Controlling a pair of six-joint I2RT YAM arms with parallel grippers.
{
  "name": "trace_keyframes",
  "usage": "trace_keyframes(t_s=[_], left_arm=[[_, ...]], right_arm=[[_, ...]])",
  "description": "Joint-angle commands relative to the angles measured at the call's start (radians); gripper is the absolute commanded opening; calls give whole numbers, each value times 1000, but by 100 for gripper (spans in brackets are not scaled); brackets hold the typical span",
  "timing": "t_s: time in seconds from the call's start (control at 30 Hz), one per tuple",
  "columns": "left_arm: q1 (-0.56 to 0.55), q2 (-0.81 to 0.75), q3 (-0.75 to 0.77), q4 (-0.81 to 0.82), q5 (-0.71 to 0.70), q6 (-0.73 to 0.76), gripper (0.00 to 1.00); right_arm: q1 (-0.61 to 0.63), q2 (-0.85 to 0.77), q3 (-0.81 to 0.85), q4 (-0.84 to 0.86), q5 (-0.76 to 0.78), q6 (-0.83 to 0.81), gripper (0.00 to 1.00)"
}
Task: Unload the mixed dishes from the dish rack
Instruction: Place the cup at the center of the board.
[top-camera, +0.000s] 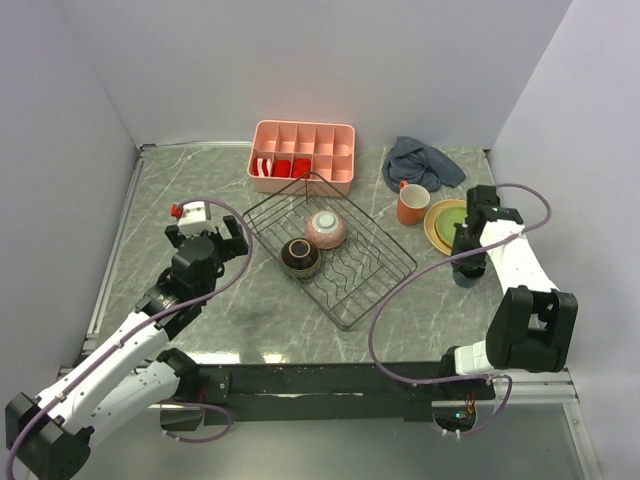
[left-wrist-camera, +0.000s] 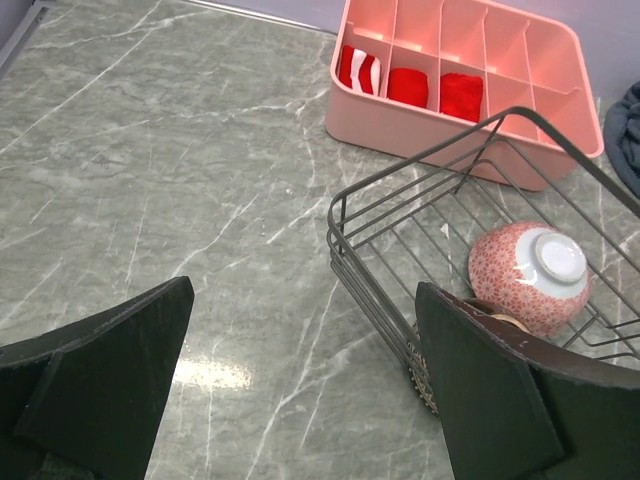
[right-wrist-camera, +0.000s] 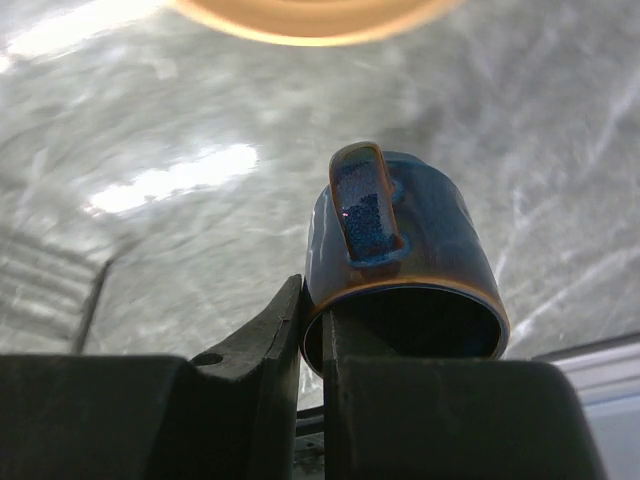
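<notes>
My right gripper lowers next, shifting toward the right in the top view, onto the bare tabletop beside the stacked plates, since that spot stands clear.
The black wire dish rack lies at the table's middle and holds an upturned pinkish speckled bowl and a dark-brown bowl. My left gripper hovers open just left of the rack, with bare table between its fingers. The pink bowl shows behind its right finger, which mostly hides the brown bowl. My right gripper is shut on the rim of the small dark-blue cup, one finger inside it. An orange mug and stacked plates sit right of the rack.
A pink compartment tray with red-white items stands behind the rack, close to its back corner. A grey-blue cloth is bunched at the back right. A plate's edge lies just beyond the held cup.
</notes>
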Motion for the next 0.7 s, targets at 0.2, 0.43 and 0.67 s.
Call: trace_keyframes(t_s=[0.2,0.43,0.67], left_arm=[[1,-55,27,22,-2,32,99],[1,-62,29,22,-5,44,99],[4,-54,30,21,-7,49,100]], right_arm=[[-261,63,-21,118,-62,39,1],[-306,169,22,108,-65,35,10],[-312,202,31,109,-79,38,36]])
